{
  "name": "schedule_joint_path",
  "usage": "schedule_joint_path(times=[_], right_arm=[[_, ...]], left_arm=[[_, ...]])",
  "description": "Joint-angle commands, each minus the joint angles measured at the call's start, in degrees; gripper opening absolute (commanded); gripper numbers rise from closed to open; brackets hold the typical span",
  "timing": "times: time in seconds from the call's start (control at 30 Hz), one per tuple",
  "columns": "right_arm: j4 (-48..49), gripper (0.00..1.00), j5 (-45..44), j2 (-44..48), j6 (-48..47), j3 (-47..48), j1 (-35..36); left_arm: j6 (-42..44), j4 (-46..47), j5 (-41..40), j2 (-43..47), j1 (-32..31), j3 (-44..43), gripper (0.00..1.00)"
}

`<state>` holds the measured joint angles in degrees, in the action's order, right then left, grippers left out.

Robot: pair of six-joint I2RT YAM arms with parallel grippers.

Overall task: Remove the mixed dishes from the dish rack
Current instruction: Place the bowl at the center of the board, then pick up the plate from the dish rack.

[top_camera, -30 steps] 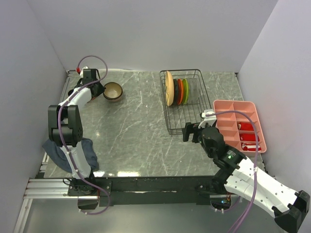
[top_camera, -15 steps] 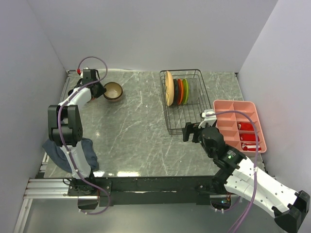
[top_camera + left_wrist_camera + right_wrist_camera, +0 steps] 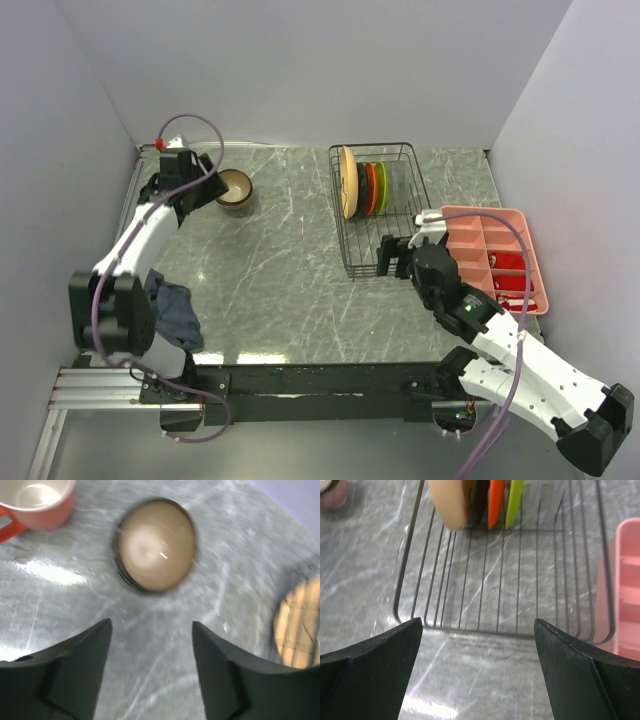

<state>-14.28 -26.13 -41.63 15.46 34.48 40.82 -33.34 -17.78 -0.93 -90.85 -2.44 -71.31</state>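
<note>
The tan plate is the last in the row, so the right gripper will reach outward onto the tan plate's rim (image 3: 350, 180) (image 3: 452, 510), which is outward and to the gripper's left in the top view.
The black wire dish rack (image 3: 390, 225) stands at the back right with a tan plate (image 3: 347, 182), an orange-red plate (image 3: 369, 188) and a green plate (image 3: 380, 187) upright in it. The right wrist view shows the same tan plate (image 3: 449, 502), a dark plate (image 3: 480, 500), the orange-red one (image 3: 496, 502) and the green one (image 3: 514, 500). My right gripper (image 3: 478, 622) is open just outside the rack's near edge (image 3: 470, 629). A brown bowl (image 3: 156, 545) sits on the table beside an orange mug (image 3: 40, 500). My left gripper (image 3: 151, 625) hangs open over the table short of the bowl, holding nothing.
A pink divided tray (image 3: 495, 258) with red items lies right of the rack, close to my right arm. A blue cloth (image 3: 170, 310) is bunched at the near left by the left arm's base. Grey walls close in the table on three sides.
My left gripper has opened and drawn back from the bowl, which stays on the table. My right arm has edged forward toward the rack's near edge, jaws still wide.
</note>
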Motion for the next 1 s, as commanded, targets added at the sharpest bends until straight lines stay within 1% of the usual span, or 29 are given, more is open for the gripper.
schedule_joint_path(times=[0.0, 0.03, 0.1, 0.17, 0.23, 0.37, 0.47, 0.53, 0.57, 0.6, 0.63, 0.67, 0.7, 0.77, 0.87, 0.97], right_arm=[[2.4, 1.0, -1.7, -3.3, 1.0, 8.1, -3.6], [2.0, 1.0, -1.6, -5.1, 1.1, 9.3, -4.4], [1.4, 1.0, -1.0, -7.1, 1.1, 12.9, -6.5], [1.0, 1.0, -0.6, -10.3, 0.4, 15.4, -7.2], [0.6, 1.0, -1.1, -13.9, -0.2, 19.3, -7.9], [-0.2, 1.0, -1.6, -20.2, 0.4, 26.9, -8.8], [-1.1, 1.0, -1.7, -25.3, 1.1, 31.5, -9.3], [-1.3, 0.99, -1.5, -28.8, 1.0, 33.5, -9.4], [-1.2, 0.99, -1.6, -30.0, 0.9, 35.2, -9.4], [-1.3, 0.98, -1.6, -32.3, 1.0, 36.1, -9.6], [-1.6, 0.97, -1.5, -33.4, 1.1, 37.1, -9.6], [-1.7, 0.96, -1.5, -34.7, 1.1, 38.9, -9.8], [-1.8, 0.95, -1.8, -37.0, 1.0, 39.9, -9.8], [-1.7, 0.92, -1.8, -39.5, 0.6, 42.3, -9.9], [-1.7, 0.88, -3.0, -44.0, 0.5, 45.9, -9.9], [-2.0, 0.86, -3.3, -48.4, 1.2, 49.2, -9.8]], left_arm=[[5.0, 1.4, -0.5, 11.9, -3.6, 5.4, 0.78], [5.9, 1.4, -0.7, 13.5, -4.1, 7.2, 0.83], [6.7, 0.6, -1.1, 17.6, -5.6, 8.8, 0.89], [8.0, -0.4, -1.4, 20.2, -6.7, 10.7, 0.96], [9.1, -1.9, -2.0, 24.3, -8.5, 12.3, 0.99], [10.8, -4.5, -2.2, 33.4, -11.2, 15.1, 1.0], [11.3, -7.0, -3.3, 38.5, -11.4, 17.3, 1.0], [10.6, -7.6, -5.7, 44.3, -11.4, 19.8, 1.0], [10.2, -7.1, -6.5, 46.5, -11.4, 20.9, 1.0], [9.7, -6.7, -9.2, 51.0, -11.4, 23.8, 1.0], [8.4, -6.1, -10.5, 53.3, -11.4, 25.4, 0.99], [7.9, -4.5, -11.7, 57.5, -11.4, 27.1, 0.99], [7.6, -3.9, -13.2, 59.3, -11.4, 30.2, 1.0], [7.1, -3.2, -14.5, 63.3, -11.4, 32.6, 1.0], [7.2, -3.5, -15.6, 65.8, -11.4, 35.8, 1.0], [5.1, -3.8, -16.5, 66.3, -11.5, 37.5, 0.99]])
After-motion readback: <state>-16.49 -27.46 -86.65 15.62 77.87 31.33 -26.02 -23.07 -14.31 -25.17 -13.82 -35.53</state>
